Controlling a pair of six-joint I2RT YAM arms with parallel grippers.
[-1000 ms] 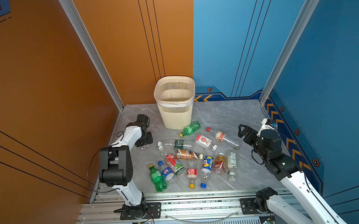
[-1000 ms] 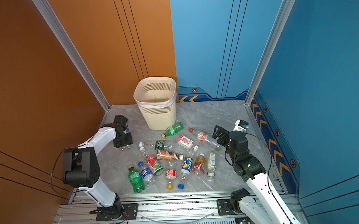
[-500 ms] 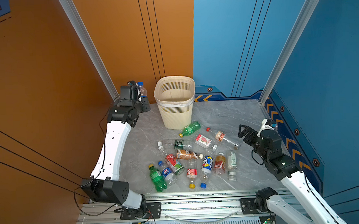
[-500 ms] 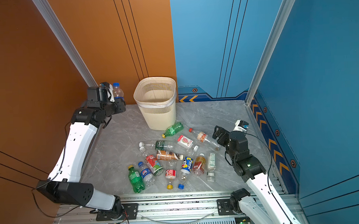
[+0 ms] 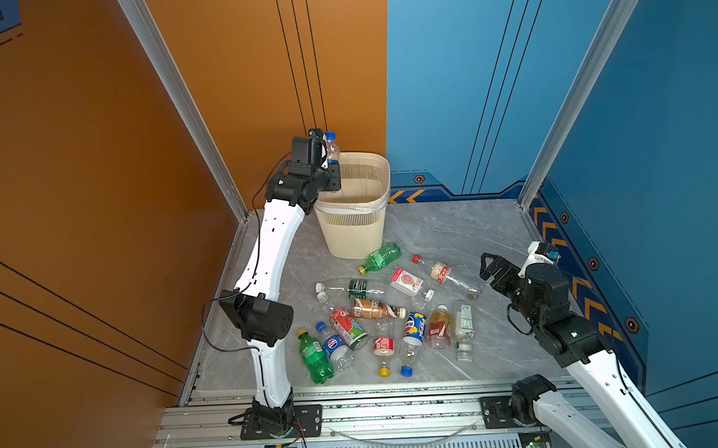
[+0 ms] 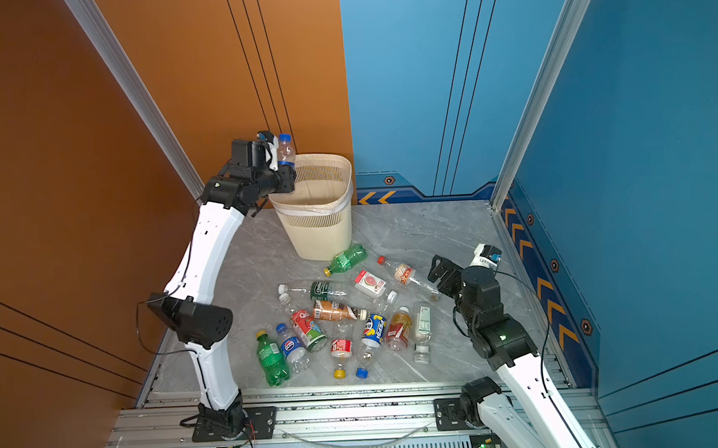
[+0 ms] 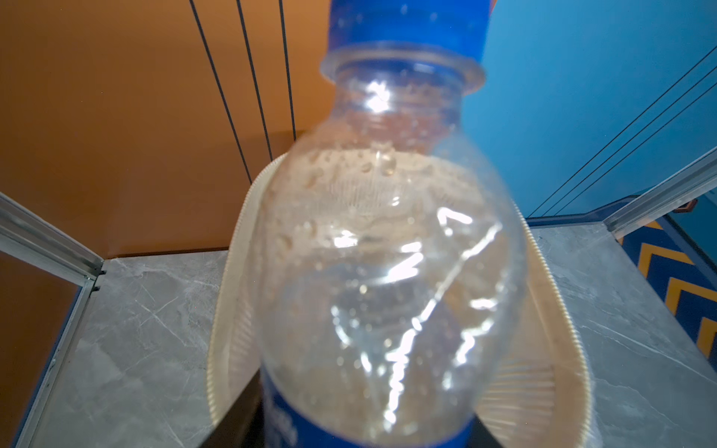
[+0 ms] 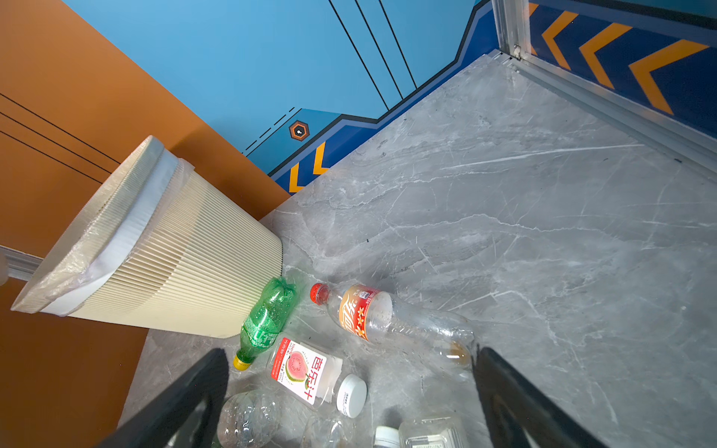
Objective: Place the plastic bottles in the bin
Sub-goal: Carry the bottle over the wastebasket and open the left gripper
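My left gripper eases down and farther in over the bin's opening (image 5: 357,181) (image 7: 515,384) next, then releases the bottle, because it still hangs close to the bin's rim.
My left gripper (image 5: 327,156) is raised over the mouth of the cream ribbed bin (image 5: 355,229) and is shut on a clear plastic bottle (image 5: 332,146) with a blue cap and blue label, held upright. In the left wrist view this bottle (image 7: 388,252) fills the frame, with the bin's rim (image 7: 232,310) behind it. Several plastic bottles lie on the grey floor in front of the bin, among them a green one (image 5: 381,257) at its foot and a red-capped clear one (image 5: 442,273). My right gripper (image 5: 490,267) hangs open just right of that bottle (image 8: 388,314).
The orange wall (image 5: 260,92) stands close behind the left gripper and the bin. A blue wall (image 5: 659,178) closes the right side. An aluminium rail (image 5: 378,415) carrying both arm bases runs along the front. The bin (image 8: 174,263) has a clear liner.
The left arm has lifted the blue-capped bottle off the floor at the left to above rim height and carried it right, over the bin's mouth. The right arm has not moved.
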